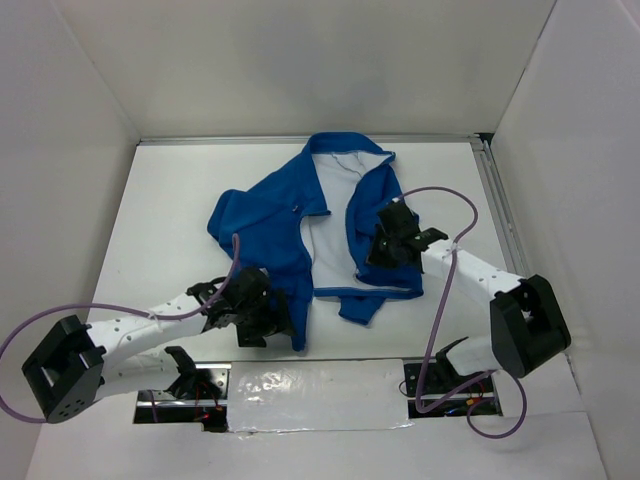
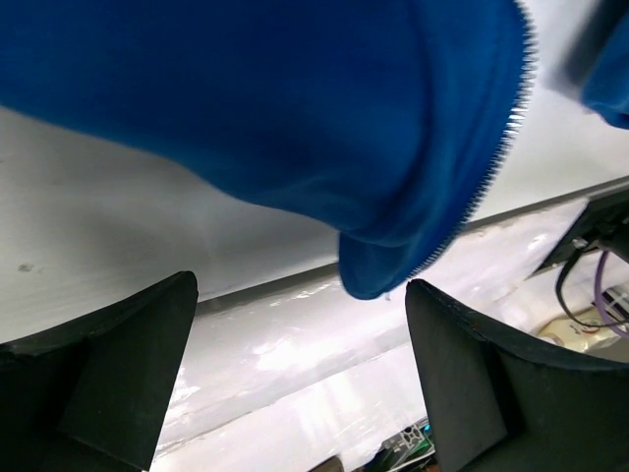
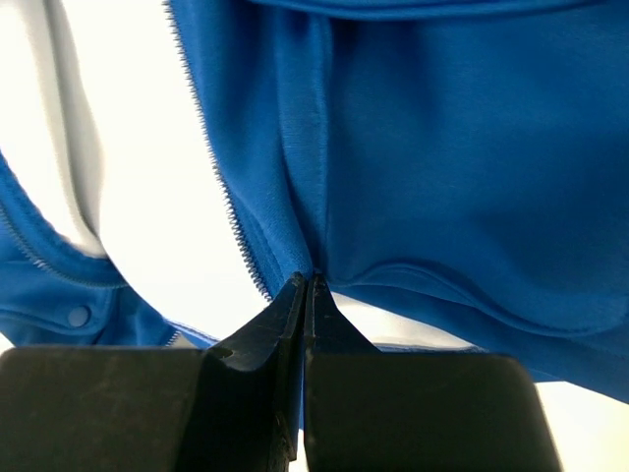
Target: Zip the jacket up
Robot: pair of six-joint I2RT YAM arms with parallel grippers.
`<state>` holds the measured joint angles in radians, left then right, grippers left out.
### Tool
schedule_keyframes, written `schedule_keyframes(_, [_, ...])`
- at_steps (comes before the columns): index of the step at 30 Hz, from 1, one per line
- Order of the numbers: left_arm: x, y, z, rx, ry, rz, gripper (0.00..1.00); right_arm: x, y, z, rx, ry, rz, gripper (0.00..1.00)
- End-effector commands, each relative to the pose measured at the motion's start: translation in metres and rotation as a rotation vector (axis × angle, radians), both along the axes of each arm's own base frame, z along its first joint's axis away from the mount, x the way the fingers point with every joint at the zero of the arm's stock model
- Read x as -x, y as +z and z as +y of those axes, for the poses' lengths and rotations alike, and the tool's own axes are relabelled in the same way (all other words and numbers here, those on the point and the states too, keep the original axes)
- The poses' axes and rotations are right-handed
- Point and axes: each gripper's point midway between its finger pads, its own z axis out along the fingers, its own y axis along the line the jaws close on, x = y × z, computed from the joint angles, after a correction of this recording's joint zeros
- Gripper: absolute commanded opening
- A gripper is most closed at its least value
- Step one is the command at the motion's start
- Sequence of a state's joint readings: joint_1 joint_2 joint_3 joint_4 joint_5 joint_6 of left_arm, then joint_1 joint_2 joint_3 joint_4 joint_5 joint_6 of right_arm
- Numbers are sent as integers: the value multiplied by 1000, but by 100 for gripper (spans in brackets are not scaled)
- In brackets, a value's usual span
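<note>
Next, my left gripper lowers and shifts to the right in the top view to close on the corner of the jacket's bottom hem, beyond the open fingers.
The blue jacket (image 1: pixel 270 215) lies open on the white table, its white lining (image 1: pixel 330 235) facing up. My left gripper (image 1: pixel 268 318) is open at the bottom corner of the jacket's left front panel. In the left wrist view the blue corner (image 2: pixel 383 256) with its zipper teeth (image 2: pixel 491 167) hangs just above the wide gap between my fingers (image 2: pixel 303 295), touching neither. My right gripper (image 1: pixel 384 248) rests on the right front panel. In the right wrist view it (image 3: pixel 310 282) is shut on a pinched fold of blue fabric (image 3: pixel 413 177), beside the zipper teeth (image 3: pixel 231 216).
White walls enclose the table on three sides. A metal rail (image 1: pixel 500 205) runs along the right edge. A glossy taped strip (image 1: pixel 320 385) marks the near edge between the arm bases. Purple cables (image 1: pixel 445 300) loop over both arms.
</note>
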<state>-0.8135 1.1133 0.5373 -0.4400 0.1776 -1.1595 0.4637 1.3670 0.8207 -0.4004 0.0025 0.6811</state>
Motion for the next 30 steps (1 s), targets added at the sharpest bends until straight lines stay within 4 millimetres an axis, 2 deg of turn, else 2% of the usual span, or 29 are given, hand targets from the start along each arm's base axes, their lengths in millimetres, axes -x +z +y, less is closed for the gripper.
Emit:
schedule_keyframes(1, [0, -7, 7, -27, 37, 13, 99, -17, 21, 17, -26, 33, -68, 0])
schedule_keyframes(3, [2, -12, 7, -29, 35, 28, 99, -15, 21, 19, -24, 37, -64, 0])
schedule_keyframes(9, [-5, -13, -9, 24, -7, 4, 97, -13, 21, 17, -5, 30, -63, 0])
schedule_keyframes(15, [-8, -10, -23, 91, -89, -37, 90, -10, 19, 11, 12, 14, -62, 0])
schedule_keyframes(19, [-7, -17, -21, 64, -83, -22, 84, -9, 17, 10, 15, 10, -60, 0])
schedule_keyframes(26, [-12, -20, -31, 92, -110, -34, 73, -8, 14, 10, 15, 14, -53, 0])
schedule_keyframes(27, [-12, -21, -32, 91, -116, -32, 70, -7, 14, 11, 13, 17, -54, 0])
schedule_keyframes(28, [-13, -22, -33, 96, -122, -37, 62, -7, 14, 10, 13, 15, -54, 0])
schedule_keyframes(29, [-13, -21, -36, 104, -132, -38, 44, -7, 14, 10, 13, 15, -54, 0])
schedule_keyframes(30, [-14, -21, -37, 106, -132, -40, 44, -6, 14, 9, 17, 19, -54, 0])
